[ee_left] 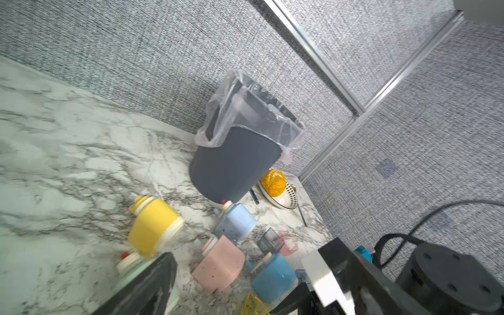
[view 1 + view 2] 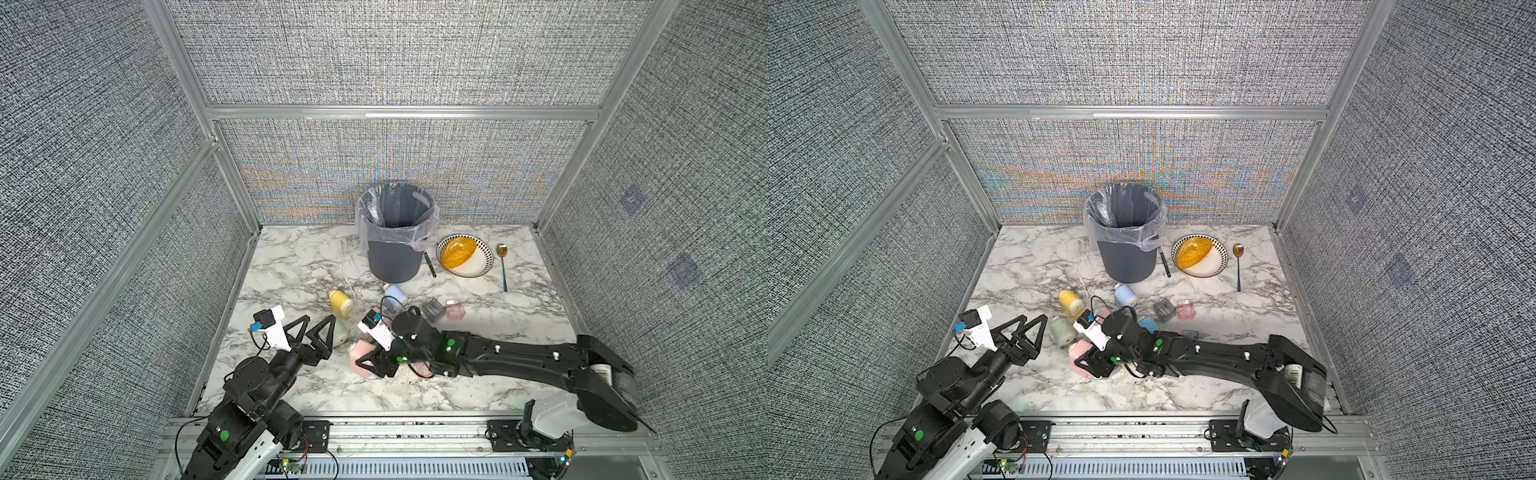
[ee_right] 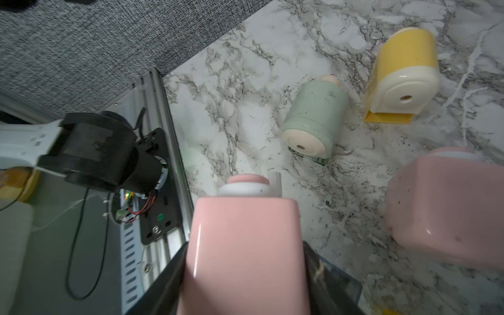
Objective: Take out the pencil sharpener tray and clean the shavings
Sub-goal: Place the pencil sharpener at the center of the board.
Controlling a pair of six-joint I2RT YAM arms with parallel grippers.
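Note:
My right gripper moves down toward the green sharpener (image 3: 313,122) next. It then releases the pink pencil sharpener on the bare marble beside it, since that patch is empty.
My right gripper (image 3: 244,251) is shut on a pink pencil sharpener (image 3: 245,234), held low over the marble table near its front; it also shows in both top views (image 2: 358,362) (image 2: 1077,359). Whether its tray is inside is hidden. A clear pink tray (image 2: 455,309) and a smoky grey tray (image 2: 433,309) lie loose on the table behind my right arm. Tiny shavings (image 3: 336,204) speckle the marble around the sharpeners. My left gripper (image 2: 319,320) hangs open and empty, just left of the green sharpener (image 3: 313,122).
A lined grey bin (image 2: 395,232) stands at the back. Beside it are a pen (image 2: 429,264), a plate (image 2: 482,266) and a spoon (image 2: 503,266). Yellow (image 2: 340,303), light blue (image 2: 394,296), blue (image 1: 272,275) and second pink (image 3: 447,207) sharpeners crowd the middle, plus a yellow tray (image 1: 253,305).

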